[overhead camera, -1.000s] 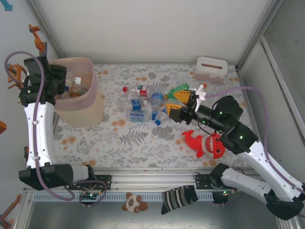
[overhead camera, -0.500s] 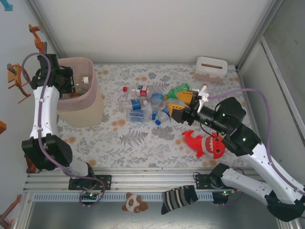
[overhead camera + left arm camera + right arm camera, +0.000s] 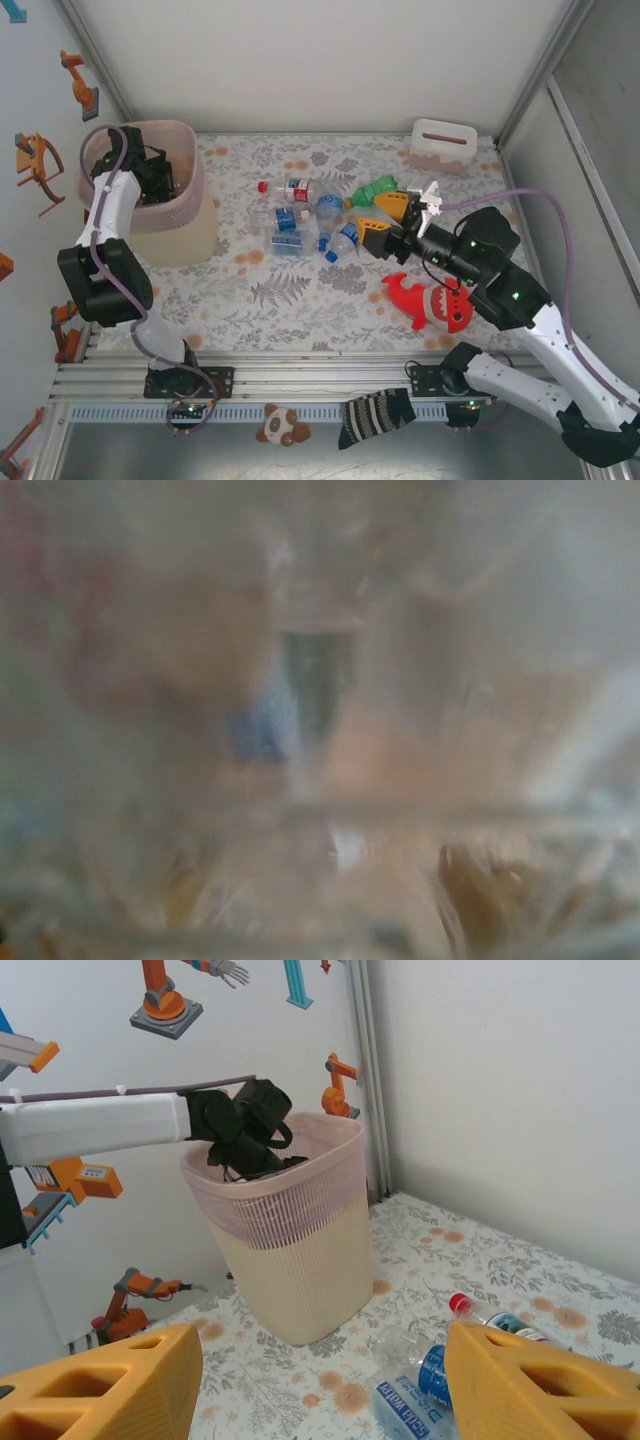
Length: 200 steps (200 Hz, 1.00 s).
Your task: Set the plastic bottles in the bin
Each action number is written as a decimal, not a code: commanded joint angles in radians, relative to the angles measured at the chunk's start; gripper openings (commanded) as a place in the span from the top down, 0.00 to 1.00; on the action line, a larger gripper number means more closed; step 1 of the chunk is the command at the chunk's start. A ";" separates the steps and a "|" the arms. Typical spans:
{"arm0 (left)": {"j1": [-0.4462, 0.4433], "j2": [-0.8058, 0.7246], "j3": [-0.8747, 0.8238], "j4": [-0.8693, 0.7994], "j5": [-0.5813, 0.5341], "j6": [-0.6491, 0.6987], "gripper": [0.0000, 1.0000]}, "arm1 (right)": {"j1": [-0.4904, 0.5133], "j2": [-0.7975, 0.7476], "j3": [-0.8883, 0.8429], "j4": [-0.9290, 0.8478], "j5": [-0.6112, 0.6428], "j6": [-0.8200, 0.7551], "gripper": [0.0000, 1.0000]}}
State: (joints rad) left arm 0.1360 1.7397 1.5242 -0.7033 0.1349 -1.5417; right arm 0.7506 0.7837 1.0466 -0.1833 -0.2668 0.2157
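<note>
The inside of the pink bin is below my left gripper, so it will lower further in there and open its fingers to release the clear plastic bottle.
The pink bin stands at the far left of the table. My left gripper reaches down inside it, and the right wrist view shows it as a black head dipping over the bin's rim. The left wrist view is a blur of clear plastic, so its jaws cannot be read. Several plastic bottles lie in a loose cluster mid-table, among them a green one and a red-capped one. My right gripper hovers open just right of the cluster, its yellow fingers wide apart over a blue-labelled bottle.
A red shark plush lies beside the right arm. A small white slotted box sits at the back right. Metal frame posts and walls close in the table on three sides.
The left arm has swung from the bin's left side over the rim, and its gripper has gone down into the bin. The right gripper has drifted slightly right.
</note>
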 commanded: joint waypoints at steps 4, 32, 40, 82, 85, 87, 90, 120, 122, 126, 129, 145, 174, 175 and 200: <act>0.001 0.053 -0.002 0.024 0.039 0.000 0.47 | 0.004 -0.015 -0.005 -0.005 0.021 -0.001 0.36; -0.008 0.120 0.028 0.023 0.056 0.024 0.45 | 0.004 -0.020 -0.006 -0.007 0.023 0.000 0.36; -0.012 0.140 0.040 0.023 0.063 0.031 0.45 | 0.004 -0.021 -0.005 -0.008 0.023 0.002 0.36; -0.043 0.205 0.075 0.028 0.109 0.043 0.41 | 0.004 -0.028 -0.002 -0.017 0.029 0.003 0.36; -0.045 0.204 0.074 0.029 0.109 0.042 0.40 | 0.005 -0.028 -0.001 -0.016 0.030 0.004 0.36; -0.045 0.202 0.073 0.031 0.106 0.044 0.40 | 0.004 -0.029 0.000 -0.016 0.031 0.003 0.36; -0.046 0.199 0.073 0.032 0.102 0.043 0.39 | 0.004 -0.030 0.000 -0.017 0.031 0.002 0.36; -0.047 0.150 0.070 0.036 0.069 0.055 0.30 | 0.003 -0.029 0.007 -0.025 0.031 0.002 0.36; -0.047 0.147 0.071 0.035 0.069 0.055 0.29 | 0.004 -0.028 0.006 -0.025 0.032 0.001 0.36; -0.046 0.138 0.071 0.035 0.068 0.057 0.27 | 0.004 -0.030 0.007 -0.025 0.031 0.002 0.36; -0.044 0.134 0.071 0.035 0.069 0.059 0.25 | 0.004 -0.030 0.006 -0.026 0.033 0.003 0.36; -0.038 0.104 0.070 0.025 0.068 0.060 0.20 | 0.004 -0.030 0.006 -0.025 0.032 0.002 0.36; -0.030 0.044 0.058 0.022 0.070 0.061 0.15 | 0.004 -0.028 0.006 -0.020 0.032 0.004 0.36; -0.029 0.042 0.058 0.023 0.070 0.061 0.14 | 0.004 -0.028 0.006 -0.020 0.032 0.004 0.36; -0.021 -0.006 0.051 0.025 0.081 0.065 0.13 | 0.004 -0.023 0.006 -0.020 0.034 0.006 0.36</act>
State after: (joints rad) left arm 0.1055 1.8027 1.5879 -0.6376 0.2031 -1.4990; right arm 0.7506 0.7662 1.0462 -0.2142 -0.2443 0.2161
